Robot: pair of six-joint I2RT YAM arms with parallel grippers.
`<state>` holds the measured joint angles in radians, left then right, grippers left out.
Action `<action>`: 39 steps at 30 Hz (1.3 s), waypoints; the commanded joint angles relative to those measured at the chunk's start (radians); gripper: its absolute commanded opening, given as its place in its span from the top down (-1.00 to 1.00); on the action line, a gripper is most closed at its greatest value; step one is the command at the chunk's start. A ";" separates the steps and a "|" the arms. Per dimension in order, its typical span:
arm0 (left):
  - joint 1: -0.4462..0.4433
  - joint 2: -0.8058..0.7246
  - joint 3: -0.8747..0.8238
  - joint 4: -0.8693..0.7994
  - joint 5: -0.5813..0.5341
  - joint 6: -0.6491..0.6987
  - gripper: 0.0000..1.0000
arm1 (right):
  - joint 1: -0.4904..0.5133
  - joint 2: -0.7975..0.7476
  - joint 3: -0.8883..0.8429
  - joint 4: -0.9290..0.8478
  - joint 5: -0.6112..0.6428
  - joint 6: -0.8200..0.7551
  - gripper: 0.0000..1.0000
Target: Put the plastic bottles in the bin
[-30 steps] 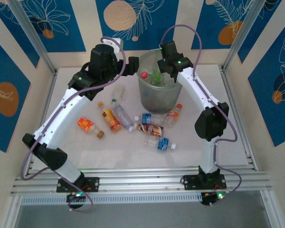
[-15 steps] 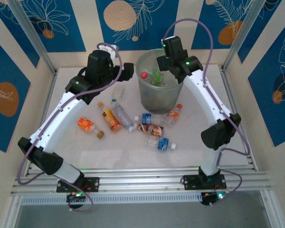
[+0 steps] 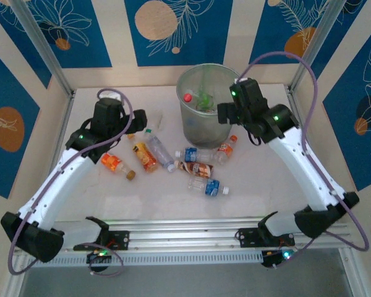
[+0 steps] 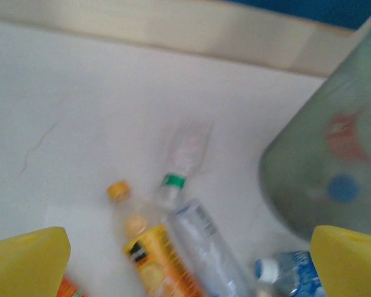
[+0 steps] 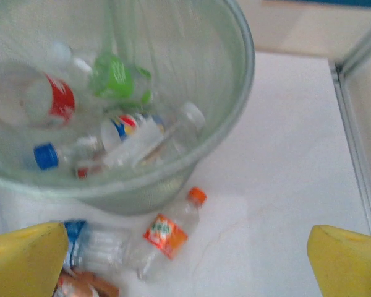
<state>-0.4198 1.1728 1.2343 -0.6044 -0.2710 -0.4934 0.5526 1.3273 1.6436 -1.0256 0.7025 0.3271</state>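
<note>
The orange-label bottle [image 3: 112,163] is on the tabletop nearer the base, outside the bin [image 3: 201,127]. My left gripper will go back toward the base next and down over the bottle.
The bin [image 3: 201,127], grey-green and translucent, stands at the back centre with several plastic bottles [image 5: 55,102] inside. More plastic bottles lie on the table in front of it: an orange-label one [image 3: 111,163], a yellow-label one [image 3: 145,156], a clear green-capped one [image 3: 159,151], blue ones [image 3: 209,187] and an orange-capped one [image 3: 226,147]. My left gripper [image 3: 138,119] hangs open left of the bin, above the yellow-label bottle [image 4: 151,260] and the clear bottle [image 4: 204,241]. My right gripper [image 3: 224,115] is open and empty at the bin's right rim [image 5: 247,55], above the orange-capped bottle [image 5: 167,235].
Aluminium frame posts [image 3: 40,46] and patterned walls close in the white table [image 3: 266,179] at the back and sides. A rail [image 3: 185,235] runs along the near edge by the arm bases. A bare clear bottle [image 4: 188,139] lies behind the green-capped one.
My right gripper has pulled back from over the bin to its right rim and opened wider. The left gripper has swung away from the bin, toward the near left, over the bottles.
</note>
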 commanded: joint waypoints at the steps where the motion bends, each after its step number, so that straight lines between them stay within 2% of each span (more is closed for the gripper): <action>1: 0.045 -0.055 -0.109 -0.050 0.012 -0.128 -0.99 | 0.001 -0.091 -0.098 -0.024 -0.047 0.115 -0.98; 11: 0.091 -0.036 -0.343 0.026 0.033 -0.293 -0.99 | 0.001 -0.220 -0.330 -0.077 -0.145 0.249 -0.99; 19: 0.122 0.044 -0.397 0.057 -0.015 -0.393 -0.99 | 0.001 -0.235 -0.375 -0.069 -0.164 0.275 -0.99; 32: 0.239 0.209 -0.435 0.146 0.064 -0.367 -0.99 | -0.002 -0.219 -0.380 -0.050 -0.149 0.285 -0.98; 39: 0.263 0.287 -0.445 0.188 0.081 -0.373 -0.82 | -0.005 -0.209 -0.371 -0.054 -0.135 0.291 -0.99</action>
<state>-0.1753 1.4368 0.8036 -0.4442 -0.2100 -0.8597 0.5522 1.1114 1.2732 -1.0855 0.5571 0.5919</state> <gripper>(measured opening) 0.917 0.993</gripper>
